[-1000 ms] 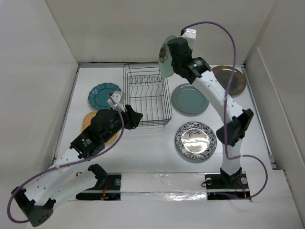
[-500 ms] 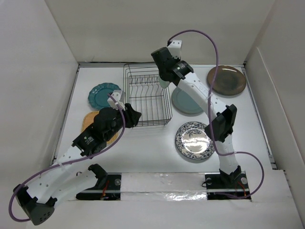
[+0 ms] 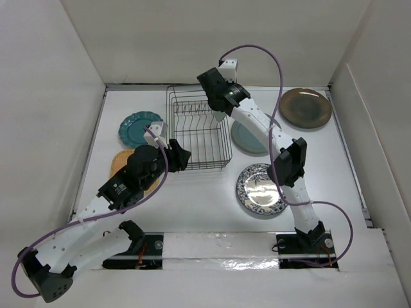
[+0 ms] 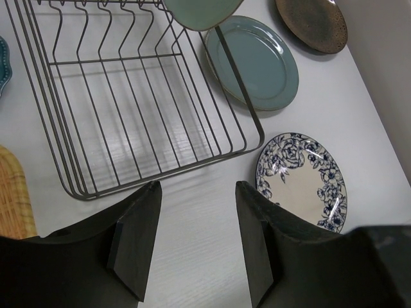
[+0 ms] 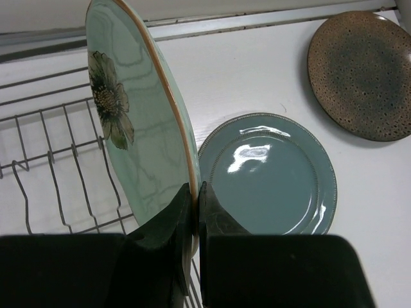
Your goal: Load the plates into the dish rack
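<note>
The pale mint green plate still hangs above the rack's back wires, so my right gripper will lower it to the left in the top view, onto those wires.
My right gripper [image 3: 216,108] [image 5: 196,189] is shut on the rim of the pale mint green plate [image 5: 135,128]. It holds the plate on edge over the back right part of the black wire dish rack [image 3: 192,168] [image 5: 51,154]. The plate's edge also shows in the left wrist view [image 4: 202,9]. My left gripper [image 3: 180,157] [image 4: 198,192] is open and empty, just in front of the rack's near rim [image 4: 167,172]. On the table lie the grey-blue plate [image 3: 247,138], the brown plate [image 3: 305,108], the blue-and-white plate [image 3: 260,189], the dark teal plate [image 3: 138,126] and the orange plate [image 3: 119,163].
The rack holds no plates between its prongs. White walls close in the table on the left, back and right. My left arm covers part of the orange plate, and my right arm crosses the grey-blue plate.
My right arm has swung left and down with the mint plate, from high beside the rack's right rear to over its back right part. The left arm has barely moved.
</note>
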You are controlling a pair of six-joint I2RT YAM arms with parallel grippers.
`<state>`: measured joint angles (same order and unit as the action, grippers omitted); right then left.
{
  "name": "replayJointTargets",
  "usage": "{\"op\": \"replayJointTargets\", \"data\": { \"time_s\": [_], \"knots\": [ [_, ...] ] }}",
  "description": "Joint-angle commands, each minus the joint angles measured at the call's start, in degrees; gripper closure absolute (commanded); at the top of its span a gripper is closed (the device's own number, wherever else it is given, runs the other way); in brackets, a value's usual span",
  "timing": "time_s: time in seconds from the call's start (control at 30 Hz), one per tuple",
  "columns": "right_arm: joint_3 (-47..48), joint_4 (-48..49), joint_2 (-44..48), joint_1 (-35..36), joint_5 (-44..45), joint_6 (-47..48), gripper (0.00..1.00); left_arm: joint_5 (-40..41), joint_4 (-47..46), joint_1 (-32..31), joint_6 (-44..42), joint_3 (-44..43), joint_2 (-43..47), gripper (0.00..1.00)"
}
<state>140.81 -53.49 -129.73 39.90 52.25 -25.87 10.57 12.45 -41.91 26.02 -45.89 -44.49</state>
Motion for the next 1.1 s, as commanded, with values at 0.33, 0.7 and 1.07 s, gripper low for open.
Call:
{"op": "replayJointTargets", "data": {
  "time_s": [0.33, 0.7, 1.07],
  "knots": [
    [0.7, 9.54, -0.61, 4.4, 8.13, 4.33, 1.0, 1.39, -0.41, -1.77, -0.18, -2.1, 1.25, 0.53],
    [-1.76, 12.88, -3.77, 7.21, 10.06, 3.11, 0.94, 1.56, -0.06, -1.77, 0.78, -2.19, 1.6, 0.52],
    [-8.1, 15.79, 1.06, 4.23, 4.62, -0.59, 0.61, 2.26, 0.12, -1.77, 1.75, -2.19, 1.69, 0.51]
  ]
}}
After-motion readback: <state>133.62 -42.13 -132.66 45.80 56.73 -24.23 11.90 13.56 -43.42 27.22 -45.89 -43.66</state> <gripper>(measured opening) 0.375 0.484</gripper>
